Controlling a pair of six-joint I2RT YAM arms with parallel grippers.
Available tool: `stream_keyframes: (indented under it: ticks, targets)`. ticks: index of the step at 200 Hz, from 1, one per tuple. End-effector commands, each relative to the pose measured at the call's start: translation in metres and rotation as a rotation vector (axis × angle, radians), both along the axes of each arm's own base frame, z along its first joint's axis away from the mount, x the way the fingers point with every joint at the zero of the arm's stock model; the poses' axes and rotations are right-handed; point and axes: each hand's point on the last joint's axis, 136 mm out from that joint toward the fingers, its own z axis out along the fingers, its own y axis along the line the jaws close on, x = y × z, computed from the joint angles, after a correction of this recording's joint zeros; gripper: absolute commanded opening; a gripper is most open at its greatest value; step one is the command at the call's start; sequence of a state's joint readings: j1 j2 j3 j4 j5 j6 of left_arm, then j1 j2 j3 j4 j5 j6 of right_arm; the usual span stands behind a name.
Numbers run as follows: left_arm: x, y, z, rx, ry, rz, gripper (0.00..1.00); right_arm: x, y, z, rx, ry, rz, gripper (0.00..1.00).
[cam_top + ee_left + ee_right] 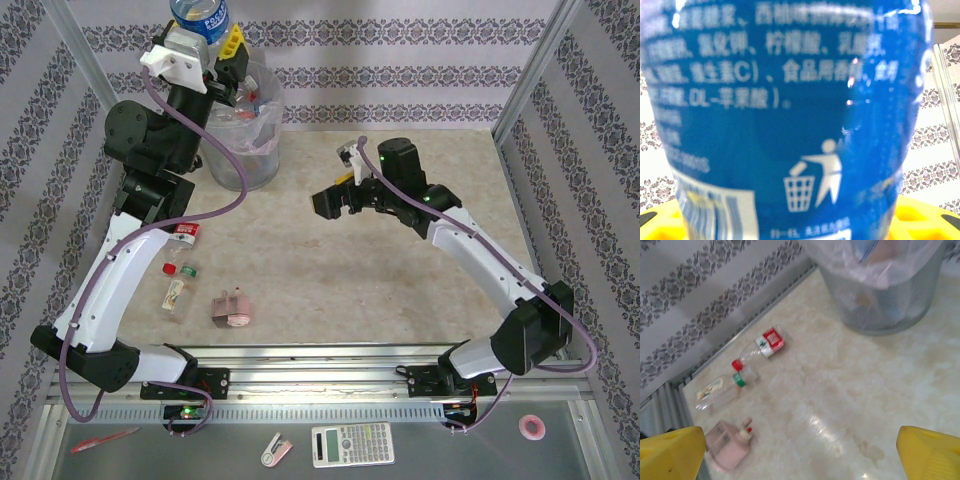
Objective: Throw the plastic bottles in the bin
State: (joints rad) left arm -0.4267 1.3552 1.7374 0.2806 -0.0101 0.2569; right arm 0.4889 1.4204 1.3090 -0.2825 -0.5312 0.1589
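I need to move the blue-labelled bottle [200,15] outward with my left gripper next, over the bin's opening [252,100], and let go of it there. Bottles are already in the bin's bag.
A blue-labelled plastic bottle [200,15] is held high in my left gripper [205,38], which is shut on it, just above the left rim of the bin [243,170]. In the left wrist view its label [790,100] is close up between the yellow fingers [660,225]. Bottles lie inside the bin's bag. On the table lie a red-labelled bottle [182,237] [765,346] and a green-capped bottle [178,290] [717,391]. My right gripper [335,197] [800,460] hovers open over the middle of the table, holding nothing, with the bin [890,305] ahead of it.
A pink lumpy object [232,308] [730,446] rests near the two lying bottles. Patterned walls and metal posts enclose the table. On the near shelf lie a calculator [352,445], a pink tape roll [533,428] and a red pen [105,440].
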Motion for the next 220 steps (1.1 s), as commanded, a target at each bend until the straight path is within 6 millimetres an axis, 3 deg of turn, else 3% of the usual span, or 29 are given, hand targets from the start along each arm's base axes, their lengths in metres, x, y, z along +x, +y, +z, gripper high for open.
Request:
stream_keyframes:
  ticks: [1, 51, 114, 132, 150, 174, 195, 220]
  targets:
    - [-0.013, -0.002, 0.013, -0.009, -0.079, -0.011, 0.30, 0.007, -0.007, 0.053, 0.076, -0.218, -0.065, 0.98]
    - [-0.008, -0.002, 0.008, -0.002, -0.066, 0.009, 0.29, -0.001, -0.017, 0.089, 0.154, -0.414, -0.092, 0.98]
    - [0.009, 0.002, -0.004, -0.014, -0.023, 0.057, 0.28, 0.000, -0.016, 0.093, 0.158, -0.435, -0.090, 0.98]
    - [0.022, 0.007, -0.010, -0.030, 0.030, 0.068, 0.28, 0.001, -0.014, 0.092, 0.160, -0.426, -0.082, 0.98]
    - [0.046, 0.023, -0.022, -0.089, 0.122, 0.092, 0.28, 0.004, -0.012, 0.090, 0.157, -0.418, -0.081, 0.98]
    - [0.097, 0.047, -0.067, -0.160, 0.339, 0.094, 0.31, 0.007, -0.010, 0.087, 0.151, -0.398, -0.075, 0.98]
    - [0.148, 0.063, -0.133, -0.215, 0.634, 0.070, 0.39, 0.007, -0.008, 0.084, 0.153, -0.379, -0.069, 0.98]
    - [0.190, 0.063, -0.218, -0.271, 0.986, 0.005, 0.84, 0.004, -0.008, 0.080, 0.149, -0.359, -0.058, 0.98]
